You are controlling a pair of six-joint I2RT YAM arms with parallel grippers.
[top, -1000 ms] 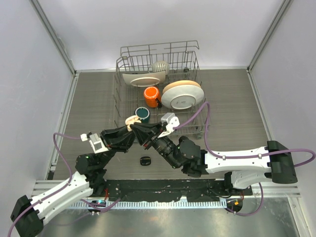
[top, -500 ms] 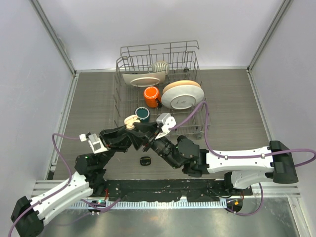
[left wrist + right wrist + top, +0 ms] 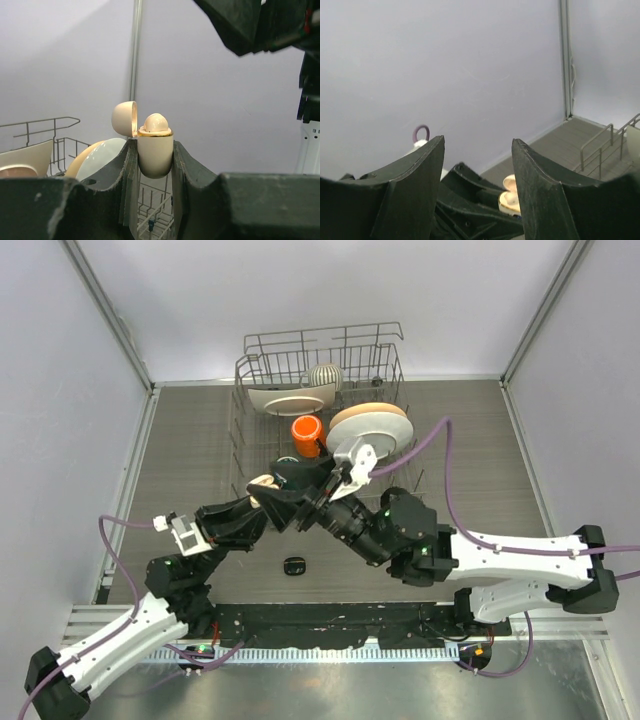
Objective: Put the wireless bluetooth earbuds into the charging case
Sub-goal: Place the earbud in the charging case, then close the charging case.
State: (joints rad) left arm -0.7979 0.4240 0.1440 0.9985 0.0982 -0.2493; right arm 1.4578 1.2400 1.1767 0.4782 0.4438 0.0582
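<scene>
My left gripper should move down and back to the bare tabletop (image 3: 348, 572) beside the small black object and release the case (image 3: 264, 483), since an earbud sits inside its rim.
My left gripper (image 3: 155, 148) is shut on a cream charging case (image 3: 155, 156), held upright in the air with its lid (image 3: 124, 116) swung open to the left. The rounded top of a cream earbud (image 3: 156, 123) shows inside the case's gold rim. In the top view the case (image 3: 264, 483) hangs in front of the dish rack. My right gripper (image 3: 303, 490) hovers just right of it and a little above, open. In the right wrist view nothing lies between its fingers (image 3: 532, 185), and the case (image 3: 512, 199) shows below them.
A wire dish rack (image 3: 392, 368) stands behind, with plates (image 3: 368, 430), an orange mug (image 3: 306, 432) and a teal mug (image 3: 287, 468). A small black object (image 3: 293, 566) lies on the table in front of the arms. Both arms cross above the table's middle.
The right gripper has opened and drawn up and back from the case towards the rack. The left gripper has kept its hold on the case and risen slightly.
</scene>
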